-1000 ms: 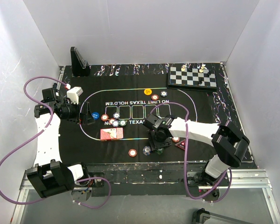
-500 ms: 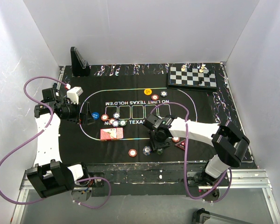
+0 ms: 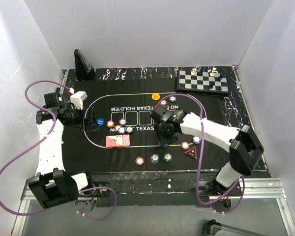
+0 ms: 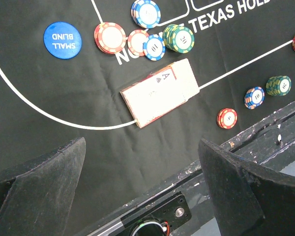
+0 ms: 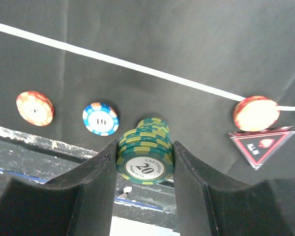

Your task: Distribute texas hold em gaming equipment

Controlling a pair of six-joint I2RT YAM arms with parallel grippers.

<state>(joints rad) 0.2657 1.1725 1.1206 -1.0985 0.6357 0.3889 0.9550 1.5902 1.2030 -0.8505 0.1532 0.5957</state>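
Observation:
The far red and blue chips by the yellow button lack green ones. My right gripper moves outward next, then down beside those red chips [image 3: 159, 105] for that reason.
My right gripper [image 5: 145, 148] is shut on a short stack of green "20" chips [image 5: 145, 162], held above the mat; in the top view it [image 3: 164, 132] hangs over the mat's middle. More green chips [image 5: 155, 126] lie below on the mat [image 3: 167, 157]. Near them are a blue "10" chip [image 5: 100, 118], red chips [image 5: 35, 108] [image 5: 255, 113] and the red triangular marker [image 5: 259, 143]. My left gripper [image 4: 141, 142] is open and empty, above the red-backed card deck [image 4: 160, 92], the blue "SMALL BLIND" button [image 4: 62, 37] and a cluster of chips [image 4: 147, 39]. A yellow button [image 3: 156, 96] lies at the far side.
The black mat [image 3: 137, 105] printed "NO LIMIT TEXAS HOLD'EM" covers the table. A chessboard with pieces [image 3: 203, 80] sits at the back right. A black stand [image 3: 82, 65] is at the back left. White walls close in on three sides.
My right gripper has risen and moved away from the near edge with green chips in it, uncovering the green chips left on the mat. The left arm has not moved.

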